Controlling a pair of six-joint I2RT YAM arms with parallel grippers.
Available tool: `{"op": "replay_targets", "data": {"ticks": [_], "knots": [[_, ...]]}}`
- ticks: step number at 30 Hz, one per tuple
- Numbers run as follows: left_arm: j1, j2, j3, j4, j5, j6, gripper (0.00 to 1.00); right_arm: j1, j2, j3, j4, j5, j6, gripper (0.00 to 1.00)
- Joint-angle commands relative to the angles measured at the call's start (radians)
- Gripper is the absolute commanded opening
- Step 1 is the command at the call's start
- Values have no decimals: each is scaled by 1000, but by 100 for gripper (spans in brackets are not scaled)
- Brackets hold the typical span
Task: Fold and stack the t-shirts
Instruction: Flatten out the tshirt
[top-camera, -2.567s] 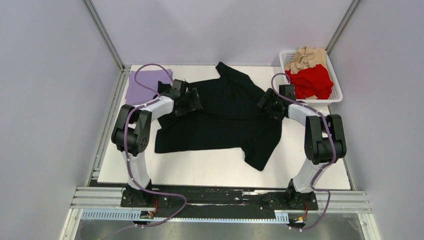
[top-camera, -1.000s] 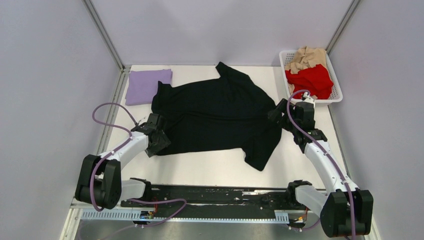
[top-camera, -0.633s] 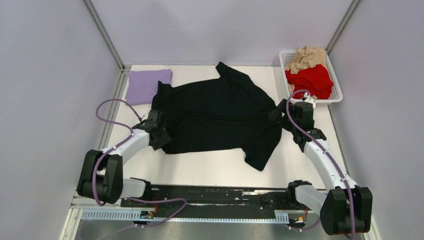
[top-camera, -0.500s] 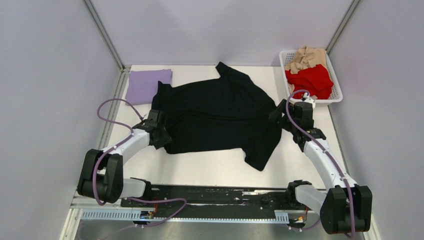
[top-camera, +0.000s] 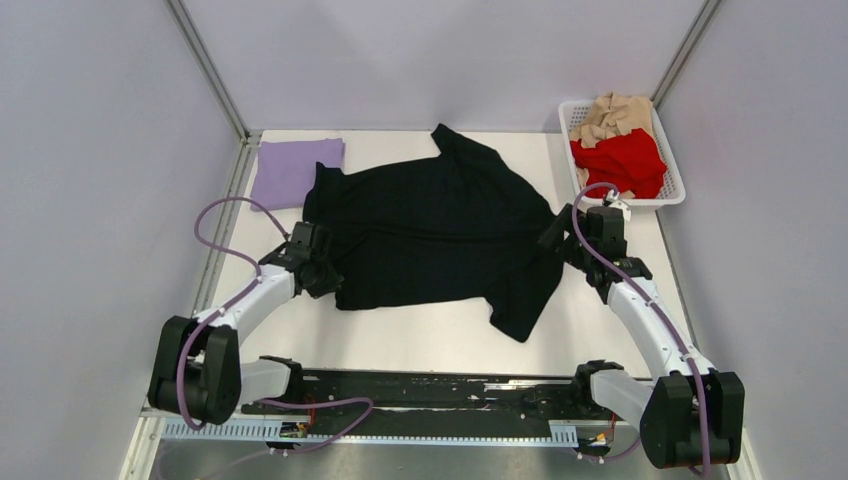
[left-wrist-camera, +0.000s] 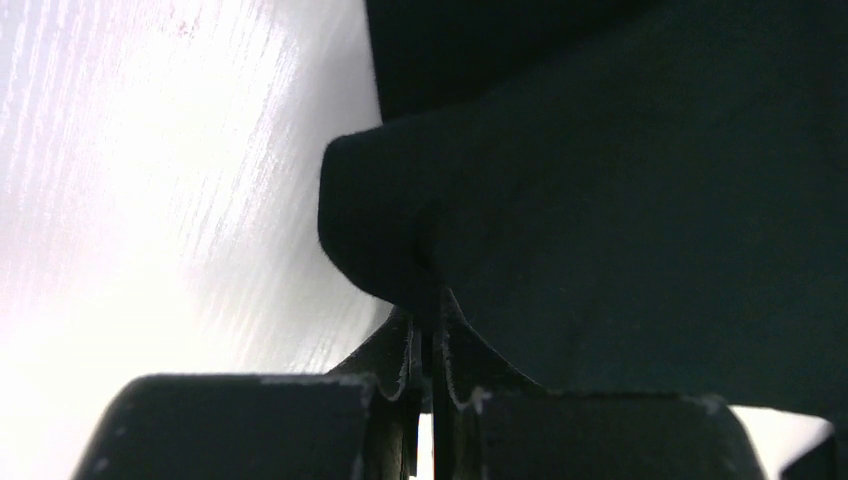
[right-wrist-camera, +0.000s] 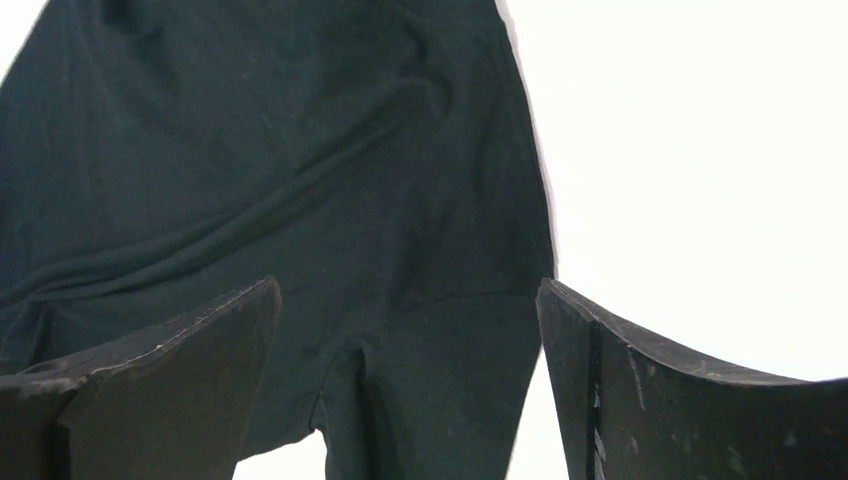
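Note:
The near end of the t-shirt sleeve is closer to the base than the right gripper's open fingers, so the right gripper should next move back and down onto the sleeve's corner.
A large black t-shirt (top-camera: 430, 225) lies spread across the middle of the white table. My left gripper (top-camera: 322, 272) is shut on the shirt's near left edge; in the left wrist view a fold of black cloth (left-wrist-camera: 400, 230) bulges just past the closed tips (left-wrist-camera: 430, 330). At the shirt's right side my right gripper (top-camera: 562, 238) stands open, its fingers (right-wrist-camera: 190, 350) straddling the black cloth (right-wrist-camera: 300, 180) at the sleeve seam. A folded lavender t-shirt (top-camera: 295, 170) lies at the back left. Red (top-camera: 620, 160) and tan (top-camera: 615, 115) t-shirts are heaped in the basket.
A white slotted basket (top-camera: 673, 185) sits at the back right corner, just behind my right arm. Grey walls and metal frame posts close in the table on three sides. Bare white tabletop (top-camera: 420, 335) lies between the shirt and the arm bases.

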Motion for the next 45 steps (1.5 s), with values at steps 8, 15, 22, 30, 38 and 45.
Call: {"op": "replay_targets", "data": {"ticks": [8,15,22,30,38,45], "knots": [[-1,-271,-34,27,10,33,0,23,-23,31,-396,-51,114,94],[-1,-296,-51,26,22,18,0,286,-4,5,-569,1,235,87],[-1,-304,-55,19,25,17,0,402,109,17,-586,50,325,69],[-1,-313,-55,18,31,17,0,469,146,6,-525,4,351,61],[0,-313,-59,14,28,16,0,484,220,-24,-456,-19,360,52],[0,-313,-57,10,19,14,0,484,312,-37,-401,-19,357,47]]}}
